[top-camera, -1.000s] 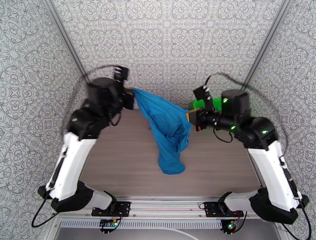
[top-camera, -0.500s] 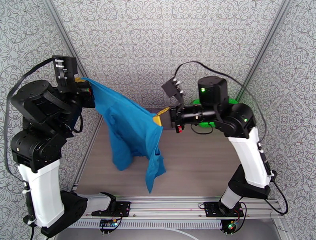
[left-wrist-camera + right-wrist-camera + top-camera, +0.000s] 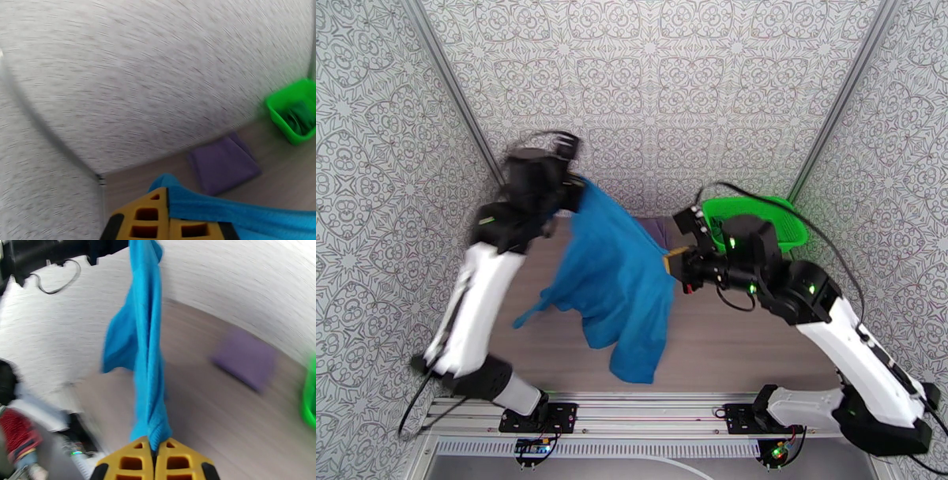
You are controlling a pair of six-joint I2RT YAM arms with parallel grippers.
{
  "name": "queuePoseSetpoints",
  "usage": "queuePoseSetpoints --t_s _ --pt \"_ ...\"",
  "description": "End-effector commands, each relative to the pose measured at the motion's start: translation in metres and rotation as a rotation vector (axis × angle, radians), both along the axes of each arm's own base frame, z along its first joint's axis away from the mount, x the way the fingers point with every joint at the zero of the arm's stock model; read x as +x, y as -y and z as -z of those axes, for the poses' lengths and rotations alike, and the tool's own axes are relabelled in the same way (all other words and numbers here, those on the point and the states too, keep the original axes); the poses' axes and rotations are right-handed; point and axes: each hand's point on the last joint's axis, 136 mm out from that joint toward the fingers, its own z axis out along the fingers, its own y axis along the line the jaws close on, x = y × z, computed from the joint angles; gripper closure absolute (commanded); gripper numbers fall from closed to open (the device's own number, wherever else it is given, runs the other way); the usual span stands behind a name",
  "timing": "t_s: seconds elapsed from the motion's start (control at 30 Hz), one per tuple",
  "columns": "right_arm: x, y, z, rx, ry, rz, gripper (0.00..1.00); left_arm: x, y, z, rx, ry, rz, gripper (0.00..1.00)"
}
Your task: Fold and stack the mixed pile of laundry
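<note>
The robot's right gripper should first bring the shirt's edge down toward the wooden table, then let go of the cloth there, because that space is open.
A bright blue shirt (image 3: 620,288) hangs in the air above the table, stretched between both grippers. My left gripper (image 3: 579,192) is shut on its upper far corner, and in the left wrist view the yellow fingertips (image 3: 152,221) pinch blue cloth (image 3: 237,217). My right gripper (image 3: 669,260) is shut on the shirt's right edge, with the blue fabric (image 3: 148,358) running up from its closed pads (image 3: 136,463). A folded lavender-grey garment (image 3: 223,167) lies flat at the table's back. A dark green garment (image 3: 297,117) sits inside the green basket (image 3: 276,103).
The bright green mesh basket (image 3: 784,223) stands at the back right corner, just behind the right arm. Patterned walls close in the back and both sides. Bare wooden tabletop (image 3: 735,339) stretches under and in front of the hanging shirt.
The left arm swung in from the far left toward the back middle, still blurred with motion. The right gripper dropped and shifted right. The shirt moved with them and hangs wider.
</note>
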Motion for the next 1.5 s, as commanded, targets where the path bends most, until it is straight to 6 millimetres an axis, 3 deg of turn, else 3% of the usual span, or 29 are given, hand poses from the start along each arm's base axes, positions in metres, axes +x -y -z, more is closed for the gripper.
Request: queuePoseSetpoints --t_s 0.0,0.13,0.23,0.27,0.3,0.33,0.4,0.43,0.47,0.5,0.53,0.57,0.63,0.7,0.73,0.83,0.93,1.03,1.23,1.33,1.47 --pt "0.004 0.083 0.071 -0.246 -0.083 0.338 1.0 0.064 0.038 0.038 -0.085 0.05 -0.044 1.0" --pt "0.004 0.114 0.128 -0.284 -0.15 0.489 1.0 0.103 0.119 0.121 -0.076 -0.034 0.038 1.0" --pt "0.003 0.13 0.161 -0.3 -0.196 0.569 1.0 0.12 0.161 0.178 -0.063 -0.101 0.058 1.0" --pt "0.004 0.134 0.17 -0.312 -0.21 0.59 1.0 0.123 0.17 0.189 -0.061 -0.116 0.063 0.94" --pt "0.004 0.14 0.18 -0.328 -0.222 0.612 1.0 0.125 0.177 0.2 -0.057 -0.134 0.061 0.68" --pt "0.005 0.144 0.188 -0.342 -0.233 0.627 1.0 0.126 0.181 0.206 -0.056 -0.142 0.052 0.34" --pt "0.008 0.154 0.201 -0.365 -0.251 0.665 1.0 0.124 0.183 0.211 -0.057 -0.155 0.045 0.08" --pt "0.011 0.161 0.207 -0.376 -0.261 0.688 1.0 0.121 0.181 0.21 -0.056 -0.155 0.038 0.01" --pt "0.014 0.166 0.21 -0.382 -0.267 0.705 1.0 0.119 0.177 0.208 -0.049 -0.157 0.029 0.01" --pt "0.017 0.172 0.214 -0.394 -0.278 0.723 0.91 0.116 0.17 0.202 -0.04 -0.151 0.006 0.0" --pt "0.02 0.175 0.216 -0.404 -0.287 0.733 0.67 0.112 0.159 0.194 -0.026 -0.144 -0.022 0.01" --pt "0.023 0.176 0.216 -0.416 -0.286 0.727 0.5 0.106 0.146 0.184 -0.016 -0.139 -0.055 0.01" --pt "0.027 0.167 0.211 -0.422 -0.285 0.666 0.36 0.09 0.117 0.158 -0.012 -0.135 -0.119 0.01" --pt "0.025 0.146 0.207 -0.407 -0.295 0.537 0.32 0.068 0.084 0.138 -0.009 -0.158 -0.186 0.01" --pt "0.02 0.134 0.205 -0.407 -0.289 0.466 0.3 0.054 0.066 0.128 -0.015 -0.172 -0.223 0.01" --pt "-0.006 0.093 0.205 -0.443 -0.291 0.254 0.26 0.007 0.006 0.125 -0.025 -0.278 -0.346 0.01" --pt "-0.044 0.047 0.222 -0.459 -0.35 0.052 0.26 -0.043 -0.049 0.138 -0.093 -0.417 -0.474 0.01" --pt "-0.082 0.006 0.25 -0.503 -0.404 -0.096 0.26 -0.09 -0.086 0.164 -0.2 -0.538 -0.543 0.0" --pt "-0.129 -0.049 0.302 -0.602 -0.44 -0.258 0.34 -0.156 -0.13 0.19 -0.346 -0.6 -0.627 0.01" --pt "-0.147 -0.068 0.32 -0.659 -0.44 -0.313 0.35 -0.173 -0.141 0.198 -0.361 -0.624 -0.654 0.01" --pt "-0.164 -0.087 0.341 -0.705 -0.454 -0.349 0.35 -0.182 -0.14 0.208 -0.373 -0.654 -0.652 0.01"
